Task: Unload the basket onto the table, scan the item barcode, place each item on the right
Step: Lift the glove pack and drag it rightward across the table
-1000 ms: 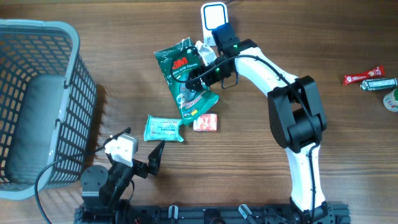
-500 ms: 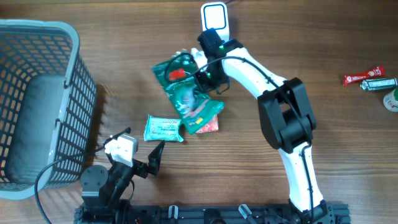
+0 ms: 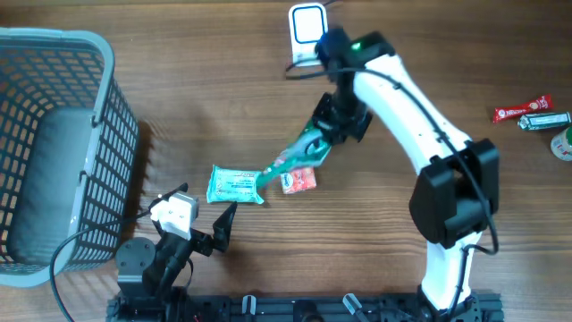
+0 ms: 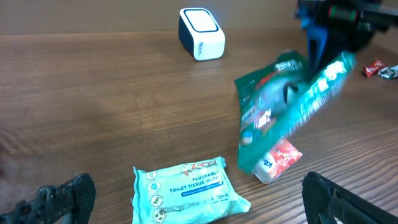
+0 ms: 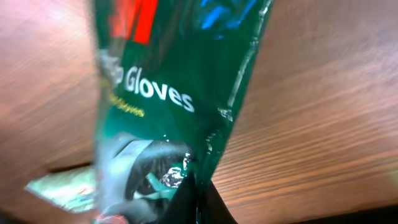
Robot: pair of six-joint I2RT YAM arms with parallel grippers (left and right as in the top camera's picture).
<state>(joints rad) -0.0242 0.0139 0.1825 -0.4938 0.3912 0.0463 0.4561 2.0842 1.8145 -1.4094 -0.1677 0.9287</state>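
Note:
Next, my right gripper moves down and back over the red-and-white packet (image 3: 299,180) and releases the glove pack there, as that pack still hangs tilted above the table.
My right gripper (image 3: 324,130) is shut on one edge of a green pack of gloves (image 3: 297,155), which hangs tilted above the table, its low end over a small red-and-white packet (image 3: 299,180). In the right wrist view the glove pack (image 5: 161,93) fills the frame above the pinched fingertips (image 5: 199,202); no barcode shows. The white scanner (image 3: 307,25) stands at the far edge, behind the arm. My left gripper (image 3: 189,217) is open and raised above the table at the front, near a teal toilet-wipes pack (image 4: 186,186) without touching it.
A grey mesh basket (image 3: 109,63) takes up the left side. Wrapped snack bars (image 3: 523,112) and a tape roll (image 3: 563,143) lie at the far right edge. The wipes pack (image 3: 235,185) and the red-and-white packet (image 4: 280,160) lie on the wood mid-table.
The right gripper closed on the glove pack beside the scanner, lifted it off the table and swung it right and toward the front. The left arm has not moved.

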